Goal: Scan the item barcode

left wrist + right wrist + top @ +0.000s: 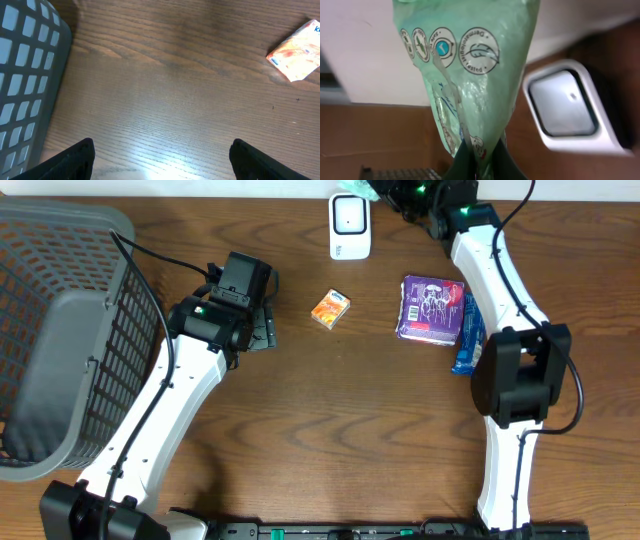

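The green packet [368, 190] in the robot's right gripper needs to swing down and right in the overhead view next, onto clear wood past the blue packet, and be released there.
My right gripper [482, 160] is shut on a pale green plastic packet [470, 65] with round printed symbols, pinched at its lower end. In the overhead view that packet [368, 190] sits at the table's far edge, just over the far end of the white barcode scanner [350, 225]. The scanner's dark window [565, 107] lies to the packet's right in the right wrist view. No barcode shows on the packet's visible face. My left gripper [262, 328] stands open over bare wood, its fingertips [75, 157] far apart with nothing between them.
A small orange box [330, 310] lies mid-table, up and right of the left fingers [297, 50]. A purple packet [432, 310] and a blue packet [468, 335] lie beside the right arm. A grey mesh basket [60, 340] fills the left side.
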Motion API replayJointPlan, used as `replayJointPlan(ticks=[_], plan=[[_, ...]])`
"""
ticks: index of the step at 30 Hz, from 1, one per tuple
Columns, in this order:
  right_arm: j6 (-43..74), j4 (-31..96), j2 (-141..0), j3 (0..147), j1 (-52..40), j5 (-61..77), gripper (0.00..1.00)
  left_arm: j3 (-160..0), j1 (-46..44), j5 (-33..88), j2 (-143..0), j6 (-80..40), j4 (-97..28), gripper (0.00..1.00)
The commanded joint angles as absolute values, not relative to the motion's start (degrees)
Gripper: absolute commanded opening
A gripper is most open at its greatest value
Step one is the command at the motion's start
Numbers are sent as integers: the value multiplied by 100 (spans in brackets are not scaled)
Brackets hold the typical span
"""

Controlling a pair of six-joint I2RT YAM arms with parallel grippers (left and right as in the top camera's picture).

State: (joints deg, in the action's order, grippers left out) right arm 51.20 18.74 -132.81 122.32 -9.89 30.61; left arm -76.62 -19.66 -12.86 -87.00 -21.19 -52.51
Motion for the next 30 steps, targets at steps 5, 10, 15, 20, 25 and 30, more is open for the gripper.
replayJointPlan(ticks=[5, 10, 15, 20, 25, 30], plan=[[4659, 2381, -13214, 12296, -1052, 2279, 1, -7703, -1957, -1398, -8733, -2171, -5266, 86], [4663, 2961, -13211, 12296, -770, 1833, 1, -7703, -1957, -1398, -8733, -2171, -5266, 86], [4657, 4407, -13214, 12293, -526, 178, 1, -7703, -1957, -1400, -8733, -2171, -5266, 86], [4082, 4453, -13229, 12293, -489, 438, 1, -7703, -1957, -1398, -8733, -2174, -5266, 86], [3763, 3293, -13233, 12293, -690, 2117, 1, -7703, -1957, -1398, -8733, -2171, -5266, 86], [4040, 2617, -13233, 12293, -1122, 2145, 1, -7703, -1957, -1398, -8733, -2171, -5266, 86]])
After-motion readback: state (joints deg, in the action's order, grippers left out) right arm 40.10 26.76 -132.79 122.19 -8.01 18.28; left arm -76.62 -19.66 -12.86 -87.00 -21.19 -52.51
